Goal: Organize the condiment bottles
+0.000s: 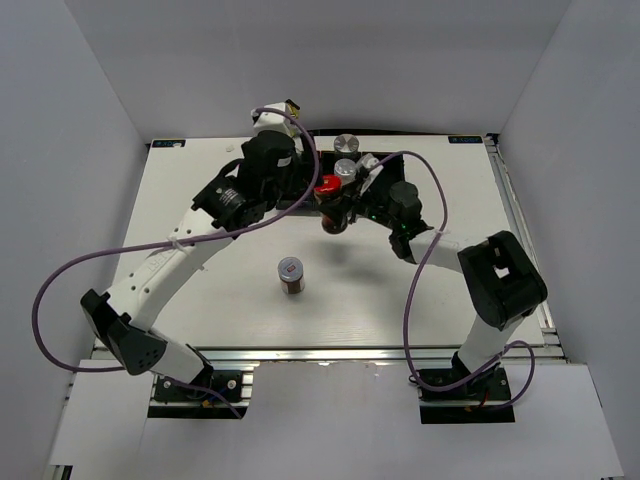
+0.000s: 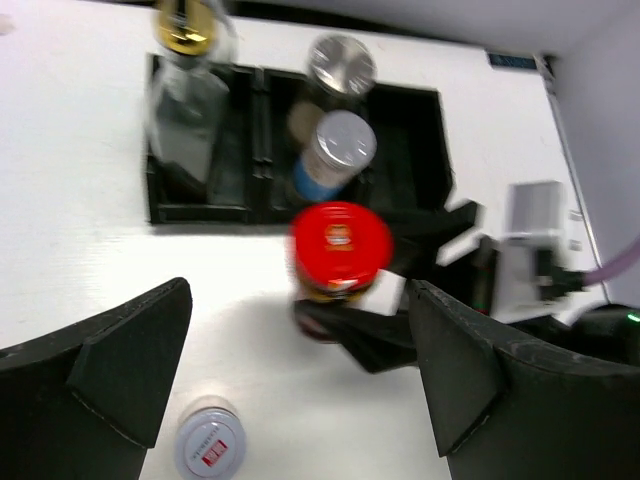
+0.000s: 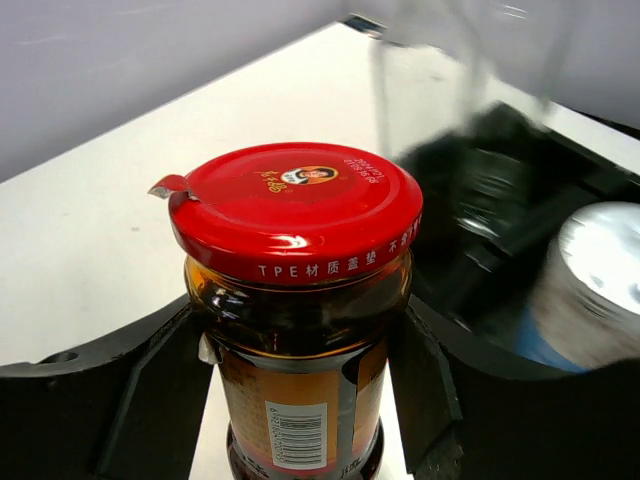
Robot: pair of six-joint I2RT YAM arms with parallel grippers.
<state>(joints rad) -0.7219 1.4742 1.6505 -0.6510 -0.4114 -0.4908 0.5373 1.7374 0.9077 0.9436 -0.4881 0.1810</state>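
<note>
The tray section beside the shaker is empty, so my right gripper will next move outward past the shaker, lower the jar into that section's far end and release it.
My right gripper is shut on the red-capped dark jar and holds it upright just in front of the black tray; the jar also shows in the top view. My left gripper hangs open and empty above the table, near the jar. A clear cruet with a gold pourer stands in the tray's left compartment. The clear silver-lidded jar and the blue-labelled shaker stand in the middle one. The small brown jar stands alone mid-table. I see a second cruet behind the first.
The tray's right compartment holds nothing. Purple cables loop from both arms over the table. White walls close in the table on three sides. The tray sits near the table's far edge.
</note>
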